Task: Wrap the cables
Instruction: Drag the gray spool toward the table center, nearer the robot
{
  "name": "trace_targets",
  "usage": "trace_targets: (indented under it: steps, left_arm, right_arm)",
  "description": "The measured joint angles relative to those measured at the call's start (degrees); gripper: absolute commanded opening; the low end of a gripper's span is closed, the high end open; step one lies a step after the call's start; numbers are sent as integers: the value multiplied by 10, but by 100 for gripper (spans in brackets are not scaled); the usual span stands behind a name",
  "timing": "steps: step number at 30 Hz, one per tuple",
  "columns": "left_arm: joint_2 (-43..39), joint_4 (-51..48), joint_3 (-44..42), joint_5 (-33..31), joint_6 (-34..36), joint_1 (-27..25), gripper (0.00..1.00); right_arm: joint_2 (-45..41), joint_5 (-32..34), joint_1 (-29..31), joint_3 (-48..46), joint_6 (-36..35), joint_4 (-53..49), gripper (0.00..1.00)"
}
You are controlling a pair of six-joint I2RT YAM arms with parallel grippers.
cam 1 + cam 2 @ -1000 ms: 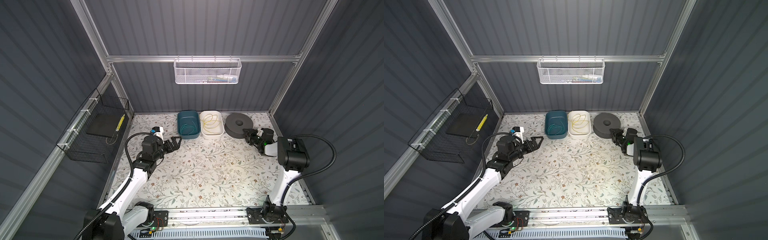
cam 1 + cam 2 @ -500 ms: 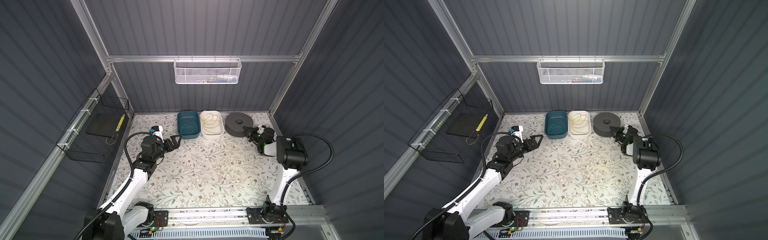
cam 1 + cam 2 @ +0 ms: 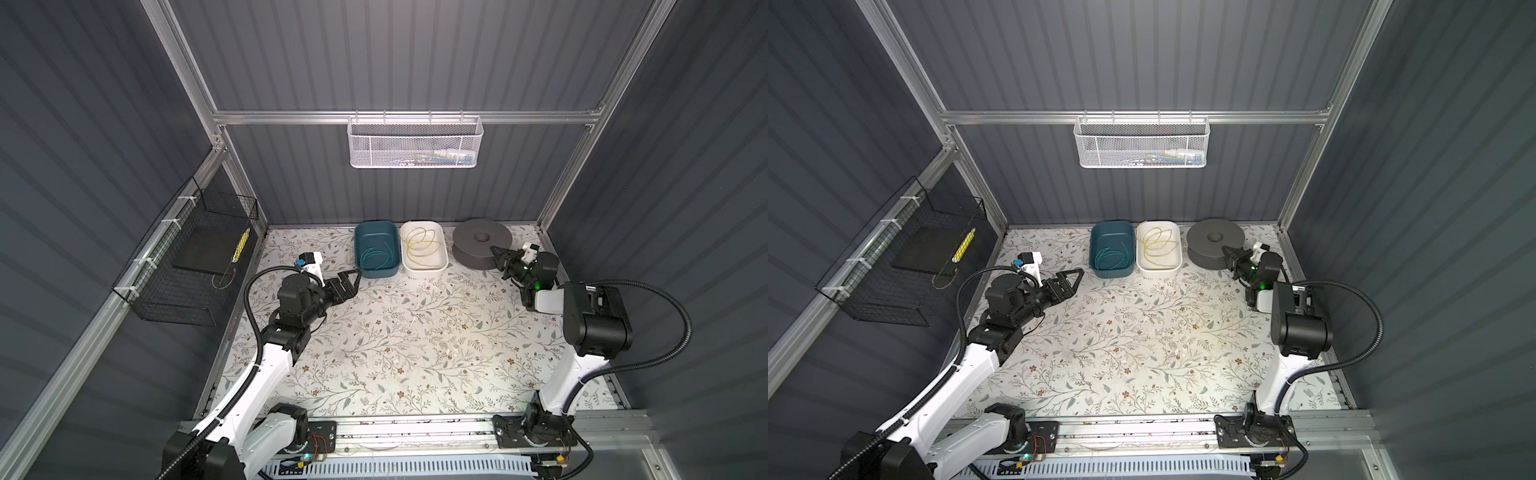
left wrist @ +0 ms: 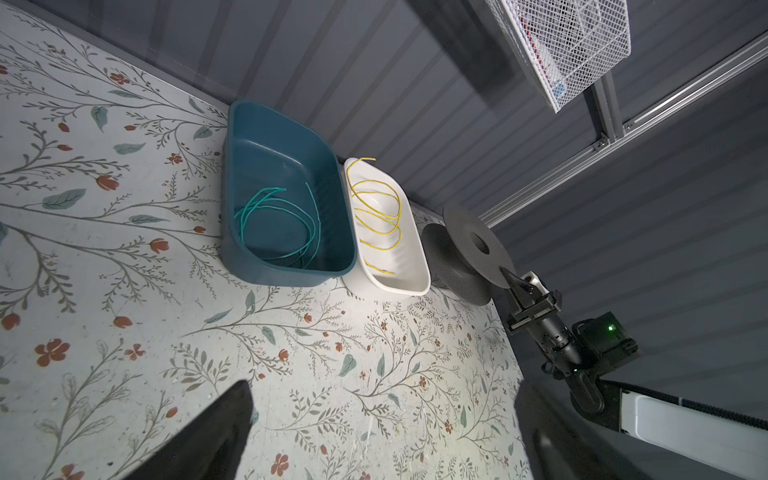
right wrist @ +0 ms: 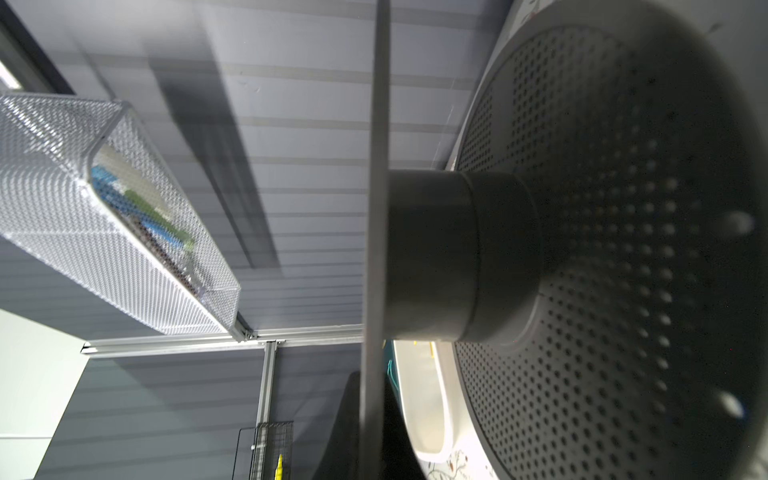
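Observation:
Next, my right gripper lifts the spool (image 3: 482, 241), brings it back over the tabletop before the white bin and lowers it to release, as that spot's clear.
The teal-green cable (image 3: 376, 259) (image 3: 1111, 259) (image 4: 274, 224) lies coiled in a teal bin (image 3: 376, 224) at the back of the table. Coiled in the white bin (image 3: 424, 272) beside it is the yellow cable (image 3: 422, 249) (image 3: 1158, 247) (image 4: 376, 212). To their right is a grey spool (image 3: 482, 241) (image 3: 1214, 239) (image 4: 469, 249) (image 5: 457, 257). My left gripper (image 3: 351, 282) (image 3: 1075, 280) (image 4: 384, 386) is open and empty, just off the teal bin's front left corner. My right gripper (image 3: 496, 251) (image 3: 1227, 251) (image 4: 505, 272) (image 5: 372, 399) is shut on the rim of the spool's upper flange.
A white mesh basket (image 3: 415, 145) hangs on the back wall above the bins. On the left wall a black wire basket (image 3: 195, 257) holds a dark pad and a yellow item. Walls close in the table on three sides, with the arms' rail (image 3: 415, 432) in front.
My right gripper has lifted the spool by its upper flange. The left gripper has stayed close to the teal bin, still open.

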Motion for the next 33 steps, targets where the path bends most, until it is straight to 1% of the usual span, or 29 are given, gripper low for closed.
trace_targets:
  steps: [9,13,16,19,21,23,28,33]
  left_arm:
    - [-33,-2,-27,0,-6,0,99]
    - [-48,-2,-49,0,-12,0,99]
    - [-64,-9,-52,0,-14,0,99]
    - [-89,-17,-52,0,-16,0,99]
    - [-109,-21,-55,-1,-19,0,99]
    - [-132,-22,-63,-3,-25,0,99]
    - [-175,-35,-90,-5,-43,0,99]
    - [-209,-55,-100,-5,-55,0,99]
  right_arm:
    - [-134,-21,3,-94,-13,-28,0]
    - [-205,-22,28,-141,-23,-50,0]
    - [-266,-12,81,-170,-38,-87,0]
    - [-327,5,160,-196,-56,-125,0]
    - [-350,16,207,-207,-61,-141,0]
    - [-357,37,258,-213,-64,-152,0]
    - [-343,92,362,-236,-65,-150,0]
    - [-342,144,427,-278,-66,-141,0]
